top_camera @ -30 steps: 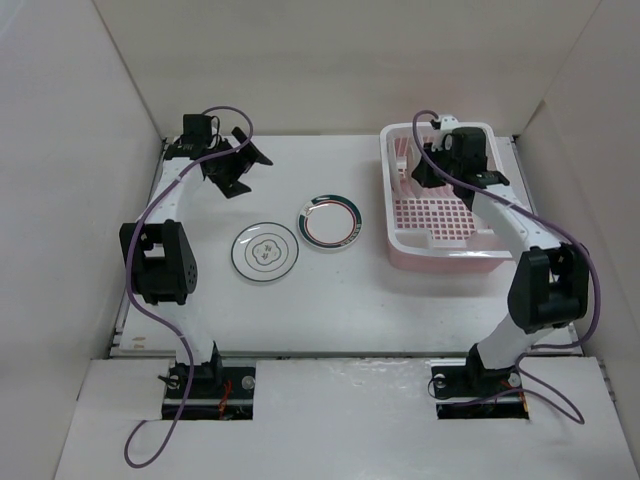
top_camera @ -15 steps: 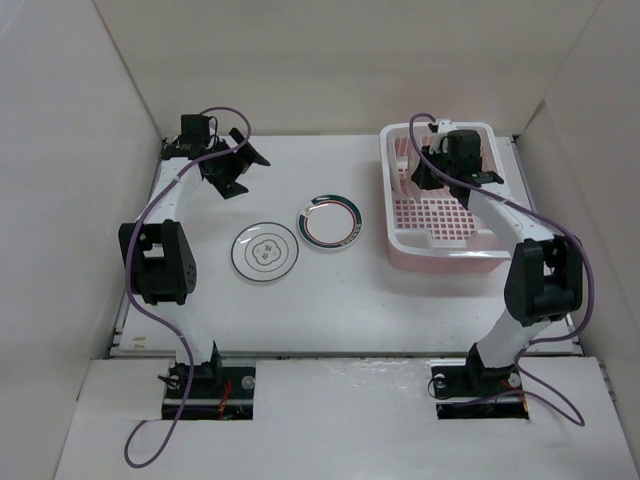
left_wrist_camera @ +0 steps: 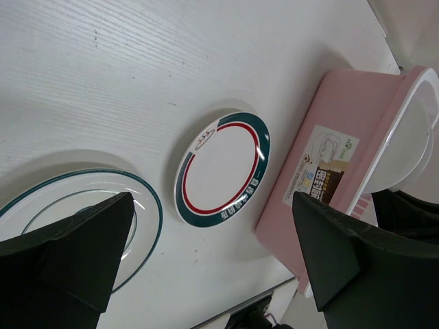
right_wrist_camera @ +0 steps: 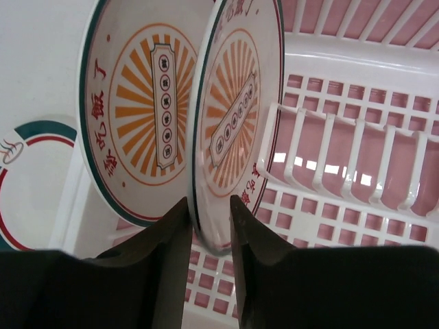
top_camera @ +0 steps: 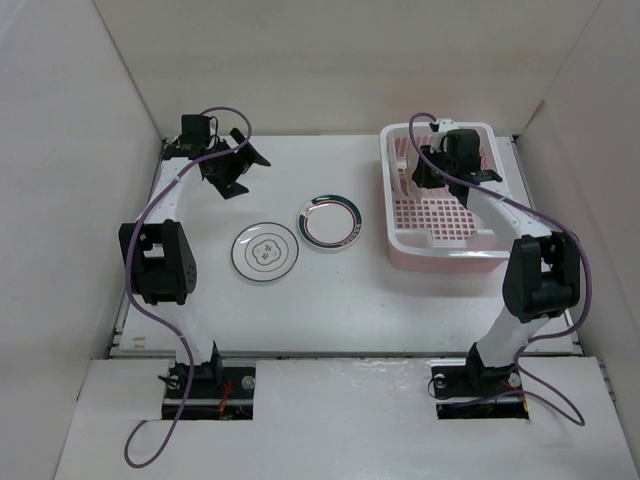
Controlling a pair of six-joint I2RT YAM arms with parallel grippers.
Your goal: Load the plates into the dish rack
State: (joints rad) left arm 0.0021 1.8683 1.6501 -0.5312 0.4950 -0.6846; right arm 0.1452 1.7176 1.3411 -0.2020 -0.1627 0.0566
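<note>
The tabletop is clear at the flower-outline plate's rim opposite the teal-ringed plate, so the robot's left gripper will move down and back toward that part of the plate's rim.
The pink dish rack (top_camera: 440, 247) stands at the back right. In the right wrist view, one orange sunburst plate (right_wrist_camera: 140, 110) stands upright at the rack's left end. My right gripper (right_wrist_camera: 209, 219) is shut on the lower rim of a second sunburst plate (right_wrist_camera: 236, 116), held upright beside the first, next to the white dividers (right_wrist_camera: 343, 161). The flower-outline plate (top_camera: 265, 251) and the teal-ringed plate (top_camera: 328, 221) lie flat mid-table. My left gripper (top_camera: 235, 165) hangs open and empty at the back left, above them; its wrist view shows the teal-ringed plate (left_wrist_camera: 223, 168) and the flower-outline plate (left_wrist_camera: 103, 199).
White walls enclose the table on the left, back and right. The rack's pink side wall (left_wrist_camera: 353, 96) shows a label in the left wrist view. The slots right of the held plate hold nothing. The table's near edge (top_camera: 340, 355) runs just behind the arm bases.
My right wrist has shifted slightly toward the back left of the rack with the plate in it. The left arm and the two flat plates have not moved.
</note>
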